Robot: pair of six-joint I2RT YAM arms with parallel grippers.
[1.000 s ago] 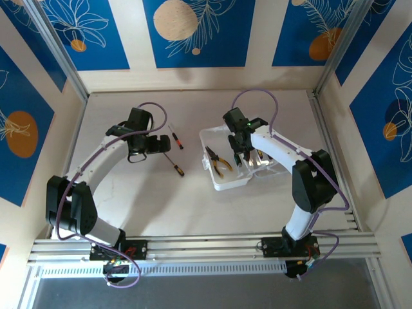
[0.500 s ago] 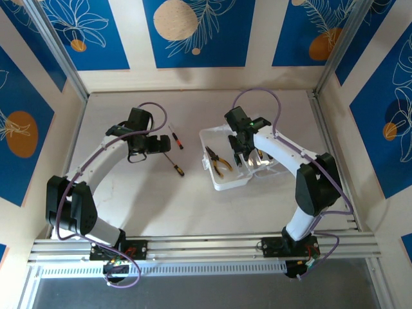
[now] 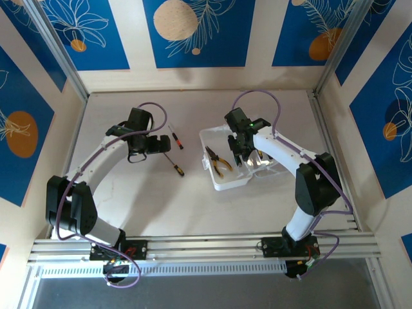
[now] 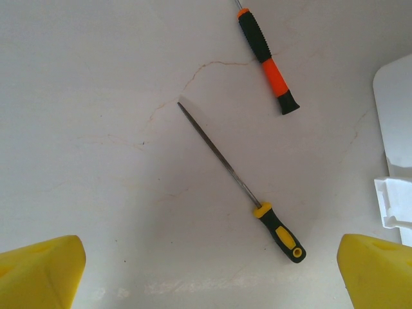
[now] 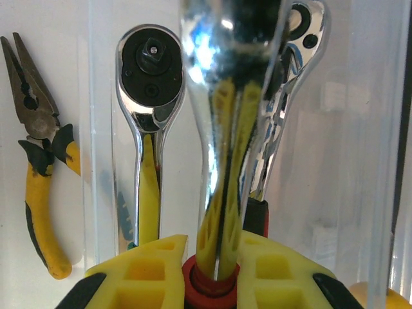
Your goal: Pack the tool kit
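My left gripper lowers toward the tabletop next, fingers spread, onto the tool's thin dark stem beside its yellow collar [image 3: 172, 162] [image 4: 250, 194], as the tool is well below.
The tool kit's clear plastic case [image 3: 226, 182] lies open right of the table's centre. Yellow-handled pliers [image 3: 217, 161] [image 5: 40, 174] rest in its left part. My right gripper [image 3: 239, 153] [image 5: 215, 257] hangs over the case, shut on a chrome ratchet wrench [image 5: 228, 96] just above its red handle collar. Another chrome ratchet [image 5: 149, 71] lies in the case below it. My left gripper [image 3: 158, 144] [image 4: 209, 273] is open above the table, its yellow fingers [image 4: 45, 270] wide apart. A yellow-and-black file [image 4: 278, 230] [image 3: 174, 165] and an orange-and-black screwdriver [image 4: 267, 58] [image 3: 176, 138] lie on the table in front of it.
A white corner of the case [image 4: 394, 122] reaches into the right edge of the left wrist view. Patterned walls and metal frame posts enclose the table on three sides. A third chrome tool head [image 5: 302, 38] stands right of the held wrench.
My right gripper has shifted slightly over the case with the wrench. The left arm and the file and screwdriver have stayed put.
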